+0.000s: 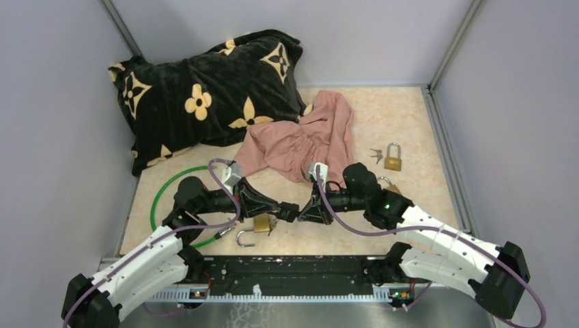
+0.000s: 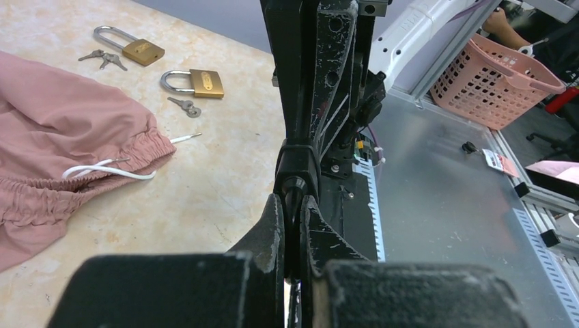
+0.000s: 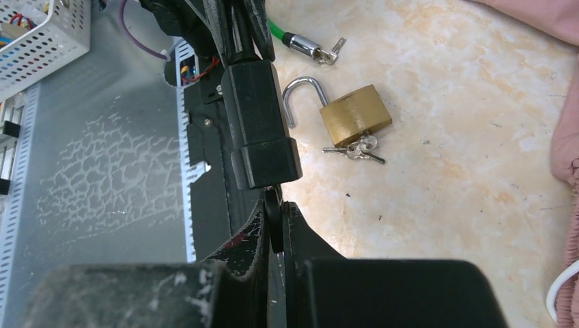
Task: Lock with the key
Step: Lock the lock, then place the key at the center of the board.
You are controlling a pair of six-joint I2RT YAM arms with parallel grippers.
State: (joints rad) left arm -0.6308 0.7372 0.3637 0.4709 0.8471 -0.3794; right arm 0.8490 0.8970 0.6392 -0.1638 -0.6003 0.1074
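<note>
The right gripper moves off the black block next, lowers and releases the dark sliver, as bare tabletop lies below, beside the brass padlock's keys.
A brass padlock point(image 1: 261, 223) with its shackle swung open lies on the table near the front edge, just below my left gripper point(image 1: 291, 212). The right wrist view shows it point(image 3: 356, 116) with a bunch of keys point(image 3: 359, 148) at its keyhole end. My left gripper point(image 2: 293, 205) and right gripper point(image 1: 305, 213) are both shut and point tip to tip, almost touching, above the table. The right gripper point(image 3: 275, 205) has only a dark sliver between its fingers. I cannot make out a held object in either.
Two closed brass padlocks point(image 2: 140, 49) point(image 2: 199, 82) with loose keys point(image 2: 186, 106) lie at the right rear. A pink garment point(image 1: 300, 140) and a black flowered pillow point(image 1: 205, 96) are behind. A green cable lock point(image 1: 164, 198) lies left. Grey walls enclose the table.
</note>
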